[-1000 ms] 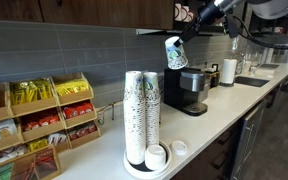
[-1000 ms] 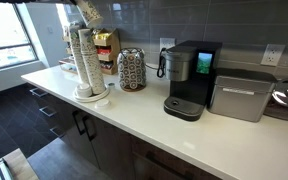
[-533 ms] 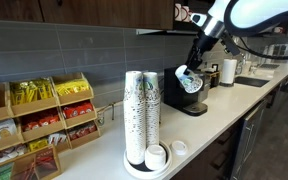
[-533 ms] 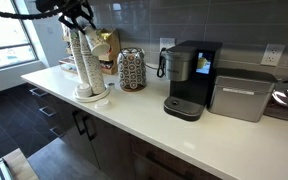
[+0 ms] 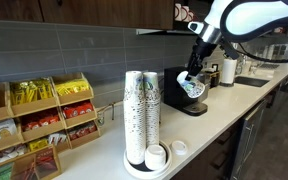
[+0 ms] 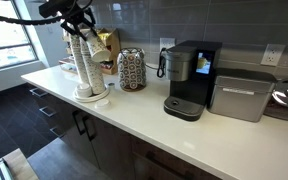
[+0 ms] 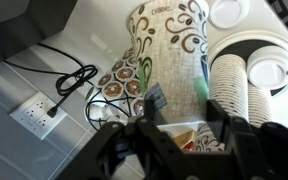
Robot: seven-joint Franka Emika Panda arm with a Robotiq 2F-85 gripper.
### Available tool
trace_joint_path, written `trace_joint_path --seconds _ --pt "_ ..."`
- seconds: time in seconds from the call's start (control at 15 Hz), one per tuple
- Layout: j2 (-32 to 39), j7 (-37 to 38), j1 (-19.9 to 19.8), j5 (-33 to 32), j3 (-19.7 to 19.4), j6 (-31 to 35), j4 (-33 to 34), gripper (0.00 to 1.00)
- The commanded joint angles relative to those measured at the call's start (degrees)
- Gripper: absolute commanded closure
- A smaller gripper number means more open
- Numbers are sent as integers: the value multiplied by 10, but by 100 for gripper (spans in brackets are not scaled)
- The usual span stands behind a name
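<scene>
My gripper moves down past the cup stacks to the bare counter beside the round tray next and releases the patterned paper cup, since that spot is clear.
My gripper is shut on a white paper cup with a brown swirl print and holds it tilted in the air. In that exterior view it hangs in front of the black coffee machine. In an exterior view my gripper is just above the tall stacks of paper cups. In the wrist view the cup sits between my fingers, and the cup stacks are right beside it. The stacks stand on a round white tray.
A patterned pod canister and the coffee machine stand along the counter, with a grey appliance beyond. Loose lids lie on the tray. Snack racks, a paper roll, a black cable and a wall outlet are nearby.
My gripper has carried the cup down from high up, toward the coffee machine in one exterior view. Over the last half second it has barely moved.
</scene>
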Motion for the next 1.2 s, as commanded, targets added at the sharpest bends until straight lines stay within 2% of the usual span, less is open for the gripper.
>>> trace_joint_path --seconds 0.0,0.07,0.27,0.47,0.6,0.93,1.13 --pt "1 6 14 -9 -11 -2 2 44" --pt "0 33 -10 -58 8 -2 1 69" --pt "35 37 -25 -132 10 -37 3 69" --pt "77 17 -22 -177 3 -69 -3 69" --pt "103 -26 -8 -164 -13 -49 -12 69" --pt "172 -113 -11 -138 -24 -33 -13 69" --pt "210 -151 -18 -107 -35 25 -16 69"
